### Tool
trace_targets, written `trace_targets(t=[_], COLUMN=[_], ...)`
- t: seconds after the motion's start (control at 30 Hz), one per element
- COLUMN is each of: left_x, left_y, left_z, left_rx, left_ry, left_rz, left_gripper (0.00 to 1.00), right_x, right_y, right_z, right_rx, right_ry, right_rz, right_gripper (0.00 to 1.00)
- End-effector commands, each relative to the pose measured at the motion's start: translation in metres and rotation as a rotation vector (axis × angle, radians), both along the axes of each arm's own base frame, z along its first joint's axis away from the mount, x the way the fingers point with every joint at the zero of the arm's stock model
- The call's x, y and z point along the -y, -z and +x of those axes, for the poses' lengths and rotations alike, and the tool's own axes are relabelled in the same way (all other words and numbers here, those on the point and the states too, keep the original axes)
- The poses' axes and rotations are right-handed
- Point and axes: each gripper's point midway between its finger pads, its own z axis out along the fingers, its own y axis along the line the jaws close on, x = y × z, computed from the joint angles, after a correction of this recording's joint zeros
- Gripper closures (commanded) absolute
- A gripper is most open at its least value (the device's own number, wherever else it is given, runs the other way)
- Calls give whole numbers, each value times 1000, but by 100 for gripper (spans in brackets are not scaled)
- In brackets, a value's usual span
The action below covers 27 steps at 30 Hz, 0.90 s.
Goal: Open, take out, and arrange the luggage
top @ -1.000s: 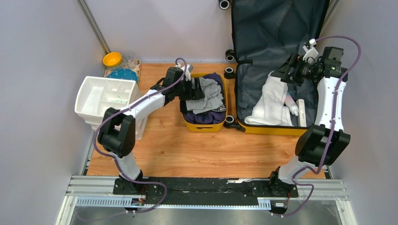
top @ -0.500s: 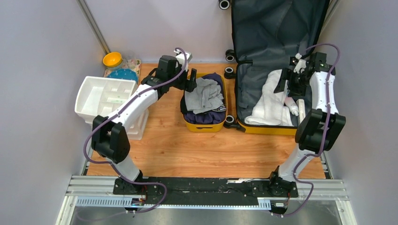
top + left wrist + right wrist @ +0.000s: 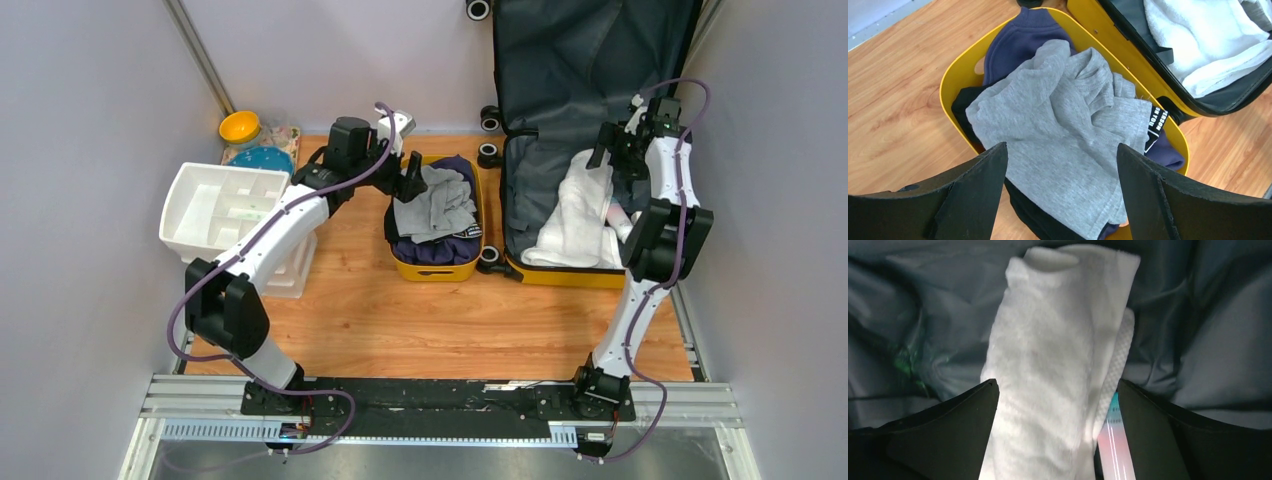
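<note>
The towel's far end lies below my right gripper on the luggage's lining, so I will lower my gripper into the open luggage, its fingers astride that end.
The luggage, a yellow suitcase with dark grey lining, lies open at the back right, its lid leaning on the wall. A white towel lies in it beside a pink and teal tube. My right gripper is open and empty above the towel's far end. My left gripper is open and empty above the left side of a yellow tub. A grey garment lies on navy clothes in the tub.
A white compartmented organiser stands at the left. A yellow bowl and a blue plate sit in the back left corner. Suitcase wheels stick out between tub and suitcase. Grey walls close both sides.
My left gripper has lifted off the grey garment and drawn back a little to the left. My right arm has moved lower and to the left, and its gripper now points down over the towel.
</note>
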Motion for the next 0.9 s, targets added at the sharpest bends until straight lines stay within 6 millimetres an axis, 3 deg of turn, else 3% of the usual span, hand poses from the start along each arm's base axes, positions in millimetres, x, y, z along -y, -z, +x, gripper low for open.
trace_targets(t=[0.0, 0.2, 0.33, 0.47, 0.5, 0.57, 0.6, 0.7, 0.73, 0.8, 0.83, 0.87], left_x=[-7, -11, -14, -15, -15, -14, -13, -11, -10, -6, -6, -5], left_y=[-14, -6, -5, -8, -8, -10, -11, -17, -18, -23, -27, -30], left_z=[-8, -12, -9, -5, -4, 0, 0, 5, 6, 8, 9, 9], left_rx=[64, 43, 47, 53, 54, 49, 48, 56, 60, 81, 94, 108], left_ry=[37, 36, 27, 17, 16, 10, 15, 13, 16, 27, 36, 45], left_rz=[16, 34, 44, 39, 40, 30, 23, 3, -2, -17, -22, -27], left_gripper=[13, 12, 12, 12, 12, 12, 12, 12, 12, 12, 12, 12], right_x=[12, 8, -4, -19, -21, -28, -31, -47, -54, -62, -70, -76], right_y=[-1, 24, 47, 55, 55, 42, 36, -1, -22, -45, -71, -84], right_z=[39, 61, 60, 56, 56, 57, 58, 57, 56, 53, 48, 46], right_rx=[102, 114, 72, 49, 47, 74, 88, 156, 194, 233, 282, 300], right_ry=[35, 17, -8, -31, -29, -57, -70, -138, -169, -194, -229, -234], right_rz=[0, 43, 102, 160, 166, 196, 208, 265, 291, 318, 348, 377], right_gripper=[7, 7, 10, 24, 32, 48, 65, 95, 100, 100, 100, 100])
